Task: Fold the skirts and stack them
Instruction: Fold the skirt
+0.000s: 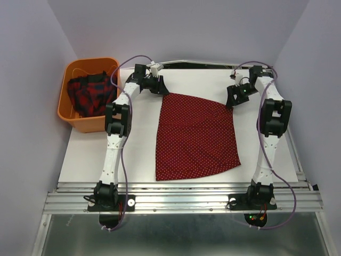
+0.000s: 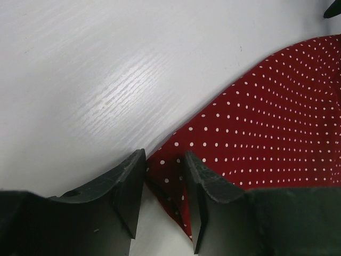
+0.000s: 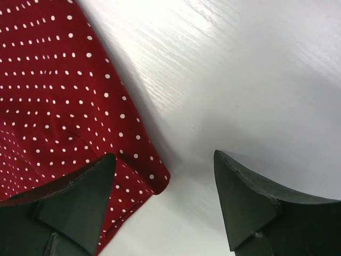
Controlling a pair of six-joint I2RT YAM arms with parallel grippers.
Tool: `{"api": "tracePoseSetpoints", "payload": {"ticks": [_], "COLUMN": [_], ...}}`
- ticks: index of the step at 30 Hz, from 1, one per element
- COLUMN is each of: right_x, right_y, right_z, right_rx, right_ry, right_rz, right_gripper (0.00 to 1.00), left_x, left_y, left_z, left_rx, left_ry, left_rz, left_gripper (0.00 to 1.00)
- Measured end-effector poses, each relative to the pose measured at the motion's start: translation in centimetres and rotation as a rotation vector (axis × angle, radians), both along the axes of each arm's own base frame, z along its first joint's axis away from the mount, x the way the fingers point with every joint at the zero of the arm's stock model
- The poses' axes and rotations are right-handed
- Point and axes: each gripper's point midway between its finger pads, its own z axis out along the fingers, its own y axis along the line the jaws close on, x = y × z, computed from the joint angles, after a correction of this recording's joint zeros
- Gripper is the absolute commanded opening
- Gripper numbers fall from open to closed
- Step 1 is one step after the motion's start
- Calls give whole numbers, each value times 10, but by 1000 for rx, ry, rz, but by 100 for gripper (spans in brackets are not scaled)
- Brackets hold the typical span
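Note:
I should next keep my right gripper low over the polka-dot skirt's corner and close both fingers on the cloth, because the corner lies between my right gripper's wide-open fingers.
The dark red polka-dot skirt (image 1: 197,136) lies spread flat on the white table. The plaid skirt (image 1: 90,95) sits bunched in the orange basket at the far left. My left gripper (image 1: 162,92) is at the polka-dot skirt's far left corner. In the left wrist view the skirt (image 2: 277,117) has its corner between my left gripper's (image 2: 165,160) narrowly parted jaws, with table showing beside the cloth. My right gripper (image 1: 233,101) is at the far right corner. In the right wrist view my right gripper (image 3: 165,160) is wide open and the skirt (image 3: 53,80) has its corner just inside the left finger.
The orange plastic basket (image 1: 72,120) stands at the table's far left edge, beside the left arm. The white table (image 1: 266,154) ends at a metal rail in front. Purple-grey walls close in on the back and both sides.

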Motion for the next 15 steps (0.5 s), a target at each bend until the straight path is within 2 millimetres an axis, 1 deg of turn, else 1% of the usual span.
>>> {"api": "tracePoseSetpoints", "payload": {"ticks": [4, 6, 7, 9, 10, 11, 13, 14, 15], "right_x": [0, 0, 0, 0, 0, -1, -3, -4, -4], "right_y": [4, 5, 5, 6, 6, 6, 6, 6, 7], "right_z": [1, -1, -2, -2, -2, -2, -3, -3, -3], "right_rx": [22, 27, 31, 32, 32, 33, 28, 28, 26], "right_ry": [-10, -13, -14, -19, -24, -23, -26, -24, -26], "right_rz": [23, 33, 38, 49, 58, 65, 83, 88, 94], "right_gripper": [73, 63, 53, 45, 39, 36, 31, 24, 22], "left_x": [1, 1, 2, 1, 1, 1, 0, 0, 0], "left_y": [1, 2, 2, 2, 3, 3, 3, 4, 4], "left_z": [-1, -2, -2, -2, -3, -4, -5, -5, -6], "left_rx": [7, 11, 13, 16, 21, 24, 30, 34, 36], "left_ry": [1, -1, -2, -3, -4, -6, -11, -17, -22], "left_rz": [8, 11, 11, 11, 8, 7, -2, -6, -11], "left_gripper": [38, 36, 33, 30, 26, 22, 18, 10, 5]}}
